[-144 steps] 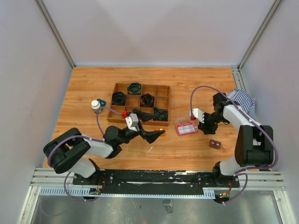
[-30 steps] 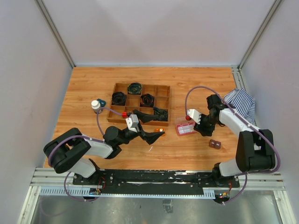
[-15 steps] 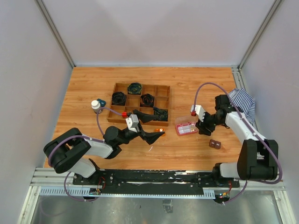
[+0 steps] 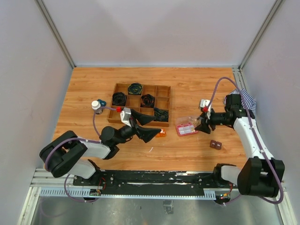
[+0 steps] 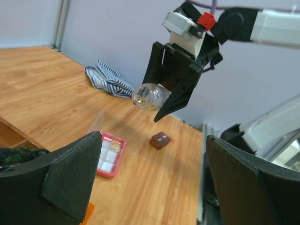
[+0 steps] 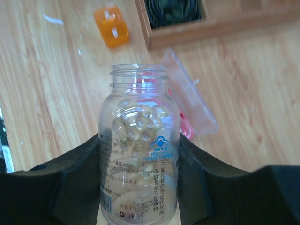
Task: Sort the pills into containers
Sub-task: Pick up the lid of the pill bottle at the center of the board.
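Observation:
The left gripper turns to point down next and lowers toward the tabletop by the tray's near edge, which lies below it, since the gripper's fingers face sideways.
My right gripper (image 4: pixel 204 123) is shut on the clear vial (image 6: pixel 139 150), uncapped and part full of pale yellow capsules. It holds the vial tilted above the table, mouth toward the pink box (image 4: pixel 187 128), whose clear lid stands open; the vial also shows in the left wrist view (image 5: pixel 149 96). The pink box (image 5: pixel 110 154) has a few capsules in one cell. My left gripper (image 4: pixel 157 125) is open and empty, left of the box and above the orange block (image 4: pixel 161 133). The dark bottle with white cap (image 4: pixel 96 105) stands left of the wooden tray.
The wooden compartment tray (image 4: pixel 164 91) with black coils lies at mid-table. A small brown block (image 4: pixel 215 145) lies right of the pink box. A striped cloth (image 4: pixel 248 97) lies at the right edge. The orange block (image 6: pixel 111 26) lies by the tray's corner.

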You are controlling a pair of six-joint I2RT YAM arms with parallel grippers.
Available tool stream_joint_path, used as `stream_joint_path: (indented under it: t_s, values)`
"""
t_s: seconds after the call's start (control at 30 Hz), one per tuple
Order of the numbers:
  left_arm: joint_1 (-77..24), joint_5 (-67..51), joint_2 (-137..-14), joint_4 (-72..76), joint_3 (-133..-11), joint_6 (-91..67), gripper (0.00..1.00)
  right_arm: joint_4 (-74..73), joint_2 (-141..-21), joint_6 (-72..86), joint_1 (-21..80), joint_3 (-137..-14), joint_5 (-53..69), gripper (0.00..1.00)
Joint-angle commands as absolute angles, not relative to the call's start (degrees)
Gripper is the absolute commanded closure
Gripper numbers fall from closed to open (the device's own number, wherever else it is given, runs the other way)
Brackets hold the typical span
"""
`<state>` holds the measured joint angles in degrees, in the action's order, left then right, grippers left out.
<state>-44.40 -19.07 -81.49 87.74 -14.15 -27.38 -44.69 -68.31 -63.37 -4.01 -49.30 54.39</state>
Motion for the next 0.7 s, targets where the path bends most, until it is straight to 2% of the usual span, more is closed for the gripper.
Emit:
stream_joint_path:
  t_s: [0.0, 0.1, 0.2, 0.33, 0.53, 0.6, 0.67]
  values:
    - [-41.69, -18.66, -75.38, 94.18, -12.86, -43.11, 0.01, -46.44, -64.51, -61.98, -4.75, -53.35, 71.48, 0.99]
    - [-41.04, -15.80, -66.96, 74.13, -14.40, -43.03, 0.01, -41.56, -62.15, -54.72, -4.74, -53.86, 82.10, 0.99]
    - [-41.13, -11.73, -58.38, 47.93, -19.19, -38.52, 0.03, -28.44, -59.00, -40.64, -2.65, -52.70, 87.71, 0.99]
    - [-41.22, -5.79, -51.04, 29.65, -21.68, -35.51, 0.05, -3.02, -52.18, -14.75, 5.32, -49.23, 74.02, 0.99]
    - [-42.67, 5.22, -48.67, 5.76, -27.57, -33.06, 0.09, 53.66, -51.31, 31.03, 9.61, -37.25, 61.78, 0.99]
    - [-43.04, 8.51, -49.32, 0.09, -29.38, -33.15, 0.12, 60.10, -51.40, 36.01, 9.76, -35.04, 61.21, 0.99]
    - [-43.30, 11.31, -49.57, -3.20, -30.40, -33.67, 0.16, 60.41, -49.79, 36.14, 9.90, -32.53, 61.01, 0.97]
